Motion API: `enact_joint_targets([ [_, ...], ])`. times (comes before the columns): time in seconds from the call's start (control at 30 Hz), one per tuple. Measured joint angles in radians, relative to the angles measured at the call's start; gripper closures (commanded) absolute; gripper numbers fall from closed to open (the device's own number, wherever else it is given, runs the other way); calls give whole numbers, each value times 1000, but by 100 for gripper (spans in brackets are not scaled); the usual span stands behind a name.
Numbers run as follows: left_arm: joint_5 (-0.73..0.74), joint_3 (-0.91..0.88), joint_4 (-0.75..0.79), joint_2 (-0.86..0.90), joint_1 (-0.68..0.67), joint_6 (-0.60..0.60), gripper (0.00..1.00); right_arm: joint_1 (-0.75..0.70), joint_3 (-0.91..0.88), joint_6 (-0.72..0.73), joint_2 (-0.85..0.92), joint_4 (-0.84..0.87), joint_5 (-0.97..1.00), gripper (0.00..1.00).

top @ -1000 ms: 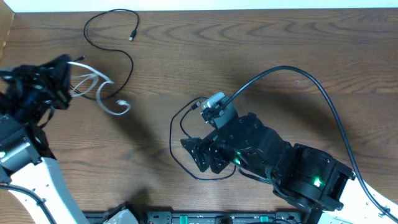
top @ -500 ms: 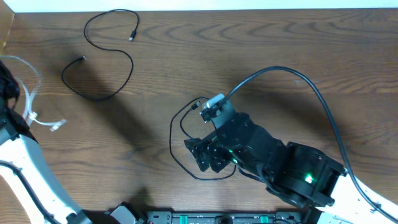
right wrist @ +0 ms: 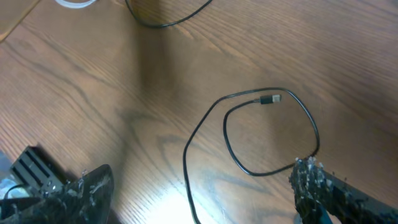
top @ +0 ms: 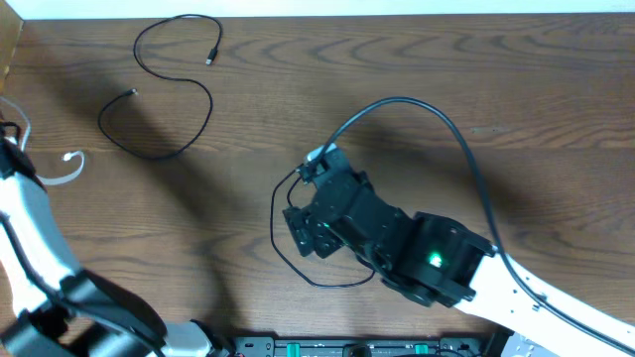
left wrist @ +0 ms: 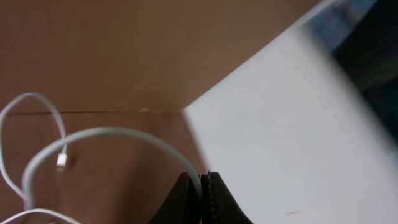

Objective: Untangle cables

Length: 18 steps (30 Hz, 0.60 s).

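Observation:
I should next move my left gripper down and outward and let go of the white cable, away from the black cables, because bare wood by the cardboard side point(top: 42, 103) point(left wrist: 134, 144) is below and outward.
A white cable point(left wrist: 106, 134) with a small plug point(left wrist: 61, 162) runs into my left gripper point(left wrist: 202, 193), which is shut on it at the table's far left edge. Part of the white cable shows in the overhead view point(top: 71, 164). One black cable point(top: 169, 89) lies loose in an open curve at the top left, apart from the others. A second black cable point(right wrist: 249, 168) with its plug point(right wrist: 268, 99) lies looped on the wood between the fingers of my open right gripper point(right wrist: 199, 186), which hovers over it mid-table point(top: 310, 236).
A cardboard wall point(top: 10, 45) stands at the left edge, beside a white surface point(left wrist: 298, 124). The right arm's thick black cable point(top: 417, 109) arches over the table's middle. The table's far edge runs along the top point(top: 397, 8).
My left gripper has carried the white cable left, away from the top-left black cable, to the table's edge. My right arm has shifted left and up over the second black cable.

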Motion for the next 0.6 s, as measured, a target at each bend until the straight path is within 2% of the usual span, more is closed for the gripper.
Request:
enact_joint_targets([
  [0.3, -45, 0, 104, 205, -42, 237, 93, -3, 0, 0, 102, 61, 5, 11],
  [0.5, -131, 3, 37, 298, -68, 439, 89, -6, 0, 0, 123, 65, 5, 11],
  [0.57, -147, 3, 6, 336, -68, 480, 83, -6, 0, 0, 123, 72, 4, 11],
  [0.6, -153, 3, -6, 356, -68, 496, 66, -6, 0, 0, 123, 74, 5, 11],
])
